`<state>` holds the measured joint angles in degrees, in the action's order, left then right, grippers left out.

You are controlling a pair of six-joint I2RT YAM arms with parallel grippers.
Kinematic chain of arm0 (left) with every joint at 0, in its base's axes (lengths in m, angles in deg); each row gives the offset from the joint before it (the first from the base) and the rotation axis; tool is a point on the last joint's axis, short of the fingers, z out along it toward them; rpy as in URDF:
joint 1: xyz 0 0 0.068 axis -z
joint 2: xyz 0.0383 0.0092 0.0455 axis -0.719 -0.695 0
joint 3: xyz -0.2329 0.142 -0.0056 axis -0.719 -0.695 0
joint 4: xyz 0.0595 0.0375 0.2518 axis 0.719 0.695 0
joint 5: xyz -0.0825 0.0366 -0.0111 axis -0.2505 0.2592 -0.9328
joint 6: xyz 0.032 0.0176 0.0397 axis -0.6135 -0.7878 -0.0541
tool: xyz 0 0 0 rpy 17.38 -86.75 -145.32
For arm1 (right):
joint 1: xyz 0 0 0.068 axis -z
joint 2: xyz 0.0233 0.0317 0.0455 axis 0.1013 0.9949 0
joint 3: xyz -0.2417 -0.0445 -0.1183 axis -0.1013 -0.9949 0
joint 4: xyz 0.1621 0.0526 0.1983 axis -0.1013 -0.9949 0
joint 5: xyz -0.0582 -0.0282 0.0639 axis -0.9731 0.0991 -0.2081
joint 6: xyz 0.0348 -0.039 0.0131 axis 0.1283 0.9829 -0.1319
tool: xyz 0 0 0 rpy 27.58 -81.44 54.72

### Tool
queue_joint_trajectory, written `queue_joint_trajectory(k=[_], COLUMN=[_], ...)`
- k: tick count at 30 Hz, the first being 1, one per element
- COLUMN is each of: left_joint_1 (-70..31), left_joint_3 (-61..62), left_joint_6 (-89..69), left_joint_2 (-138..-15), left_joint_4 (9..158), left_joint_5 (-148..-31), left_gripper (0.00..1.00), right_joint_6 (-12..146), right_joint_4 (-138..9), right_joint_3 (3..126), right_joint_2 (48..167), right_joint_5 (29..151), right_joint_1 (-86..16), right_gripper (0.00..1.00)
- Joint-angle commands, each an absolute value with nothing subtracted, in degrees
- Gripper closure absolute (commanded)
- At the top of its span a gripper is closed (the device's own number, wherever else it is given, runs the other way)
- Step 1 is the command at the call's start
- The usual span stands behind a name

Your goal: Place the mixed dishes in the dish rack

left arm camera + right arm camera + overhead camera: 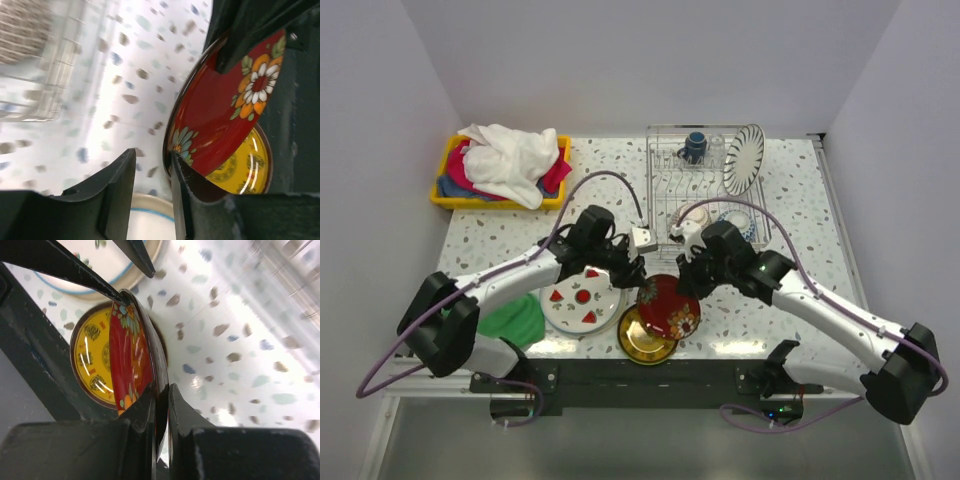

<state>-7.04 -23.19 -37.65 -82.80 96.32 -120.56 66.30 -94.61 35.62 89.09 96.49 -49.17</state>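
Next, my right gripper carries the red floral plate [670, 305] up and outward and lowers it to release beside the striped plate [743, 158], because the wires there stand empty.
The red floral plate [670, 305] is tilted on edge over a yellow plate near the front edge. My right gripper [688, 280] is shut on its right rim, seen in the right wrist view [161, 400]. My left gripper [638, 275] is open at the plate's left rim; in the left wrist view [152, 170] one finger [181, 190] lies against the rim of the red floral plate [220, 115], which is not between the jaws. The dish rack [660, 190] holds the striped plate [743, 158], the dark blue mug [695, 146] and two small bowls [692, 222].
A yellow plate [642, 340] lies under the red one. A white plate with red slices [582, 300] sits to its left, beside a green cloth [515, 318]. A yellow bin of cloths [500, 170] stands at the back left.
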Motion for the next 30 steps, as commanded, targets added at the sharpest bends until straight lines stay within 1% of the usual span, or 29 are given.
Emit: queue_joint_trajectory(k=[1, 2, 4, 6, 7, 9, 10, 11, 12, 13, 14, 15, 20, 21, 25, 28, 30], left_joint_1=[-10.9, -11.52, -13.45, -15.29, -16.08, -19.06, -19.95, -20.48, -20.92, -20.93, -20.93, -20.93, -20.93, -20.93, -20.93, -20.93, -20.93], left_joint_3=[-13.58, -12.78, -11.46, -11.37, -11.19, -11.1, -10.84, -10.75, -10.75, -10.49, -10.49, -10.66, -12.15, -12.94, -14.88, -15.76, -16.02], left_joint_6=[-35.42, -34.81, -33.49, -30.51, -29.36, -25.6, -24.27, -23.3, -23.02, -22.93, -22.93, -23.02, -23.46, -23.55, -23.72, -23.99, -24.43], left_joint_2=[-72.42, -71.63, -70.04, -69.34, -69.42, -69.59, -69.77, -70.12, -71.17, -71.7, -72.23, -72.93, -74.08, -73.99, -73.55, -73.73, -74.08], left_joint_4=[95.23, 94.97, 94.09, 91.19, 90.14, 86.88, 84.18, 81.98, 81.35, 81.17, 80.73, 80.38, 80.11, 80.02, 79.76, 80.2, 80.2], left_joint_5=[-107.57, -105.38, -99.14, -91.69, -90.08, -88.05, -87.69, -87.52, -86.82, -86.64, -86.64, -86.72, -88.22, -88.31, -88.48, -88.48, -88.66], left_gripper=[0.59, 0.58, 0.58, 0.61, 0.64, 0.66, 0.83, 0.97, 1.0, 1.0, 1.0, 1.0, 1.0, 1.0, 1.0, 1.0, 1.0], right_joint_6=[75.54, 76.35, 76.97, 76.01, 75.91, 75.65, 75.39, 74.78, 71.38, 69.69, 68.37, 67.14, 69.85, 70.02, 70.2, 70.03, 69.94], right_joint_4=[-103.22, -103.77, -103.42, -101.41, -99.14, -97.8, -97.1, -96.92, -97.0, -98.05, -98.67, -99.02, -97.71, -98.32, -100.16, -101.92, -101.4], right_joint_3=[53.15, 57.7, 61.51, 65.56, 66.52, 69.86, 71.18, 74.15, 76.18, 78.29, 82.92, 85.32, 97.53, 99.21, 104.84, 109.41, 110.04], right_joint_2=[90.25, 90.7, 91.58, 92.81, 93.42, 97.19, 99.04, 100.71, 104.46, 106.5, 108.53, 113.07, 123.82, 127.32, 133.57, 137.62, 138.6], right_joint_5=[89.66, 88.41, 83.51, 78.93, 71.6, 64.35, 62.06, 59.16, 58.26, 58.17, 58.17, 55.47, 44.56, 42.63, 40.86, 39.18, 39.18], right_joint_1=[-48.88, -48.62, -47.57, -46.08, -45.89, -45.02, -43.88, -42.22, -38.37, -36.16, -34.31, -32.29, -31.22, -30.95, -29.63, -28.58, -27.44], right_gripper=[1.0, 1.0, 1.0, 1.0, 1.0, 1.0, 1.0, 1.0, 1.0, 1.0, 1.0, 1.0, 1.0, 1.0, 1.0, 1.0, 1.0])
